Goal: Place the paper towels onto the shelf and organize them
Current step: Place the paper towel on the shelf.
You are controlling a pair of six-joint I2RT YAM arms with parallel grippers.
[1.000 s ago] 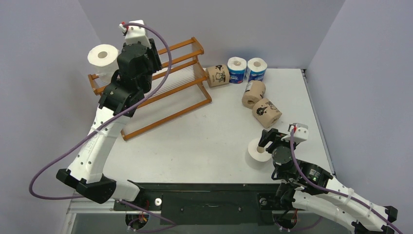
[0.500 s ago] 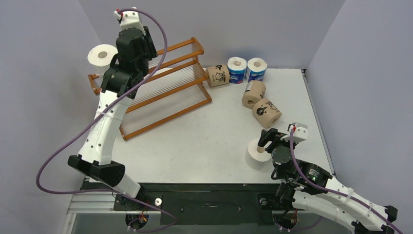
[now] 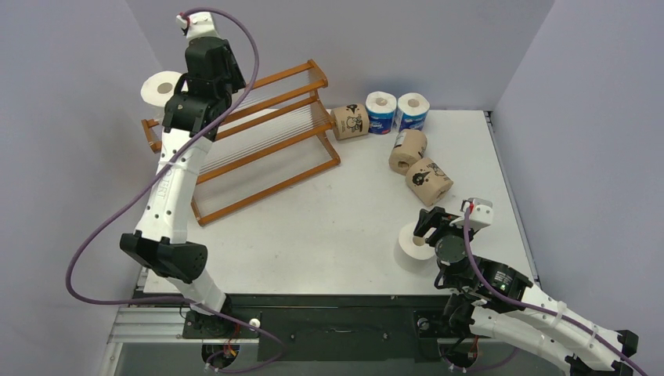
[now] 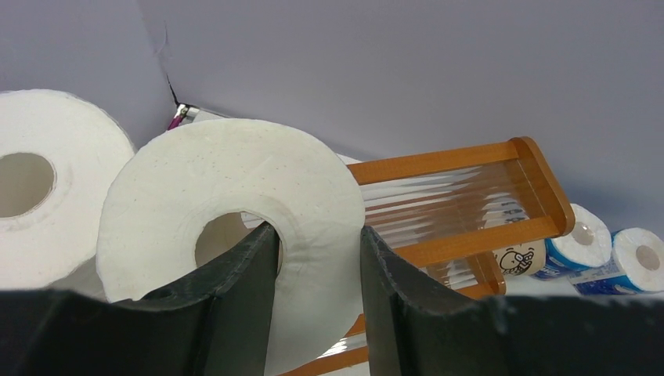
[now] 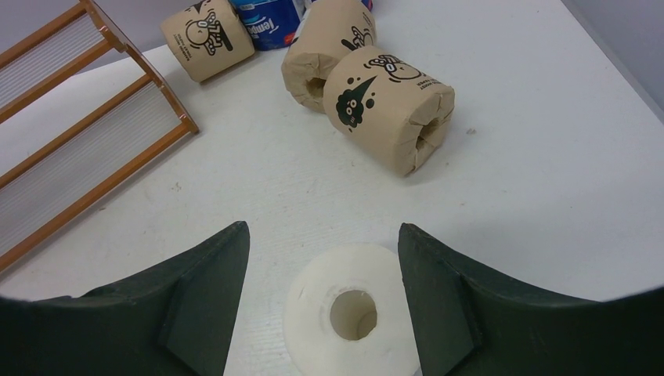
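Note:
The shelf's end is already taken. I should next move my left gripper down onto the top level, beside the other white roll, to let go of its roll there.
My left gripper (image 4: pixel 317 231) is shut on a plain white paper towel roll (image 4: pixel 235 196), one finger inside its core and the other outside its wall. It hangs above the left end of the orange-brown shelf (image 3: pixel 266 192), beside another white roll (image 3: pixel 160 88) on the top tier. My right gripper (image 5: pixel 322 231) is open, its fingers above a white roll (image 5: pixel 352 313) that stands upright on the table (image 3: pixel 313 227), apart from it. In the top view my arm hides the held roll.
Three brown printed rolls (image 3: pixel 350 122) (image 3: pixel 408 150) (image 3: pixel 428 181) lie on the table right of the shelf. Two blue-and-white rolls (image 3: pixel 381 112) (image 3: pixel 413 110) stand at the back wall. Walls close in on three sides.
My left arm has swung back and to the left with its roll, nearer the roll on the top tier. The right arm has not moved.

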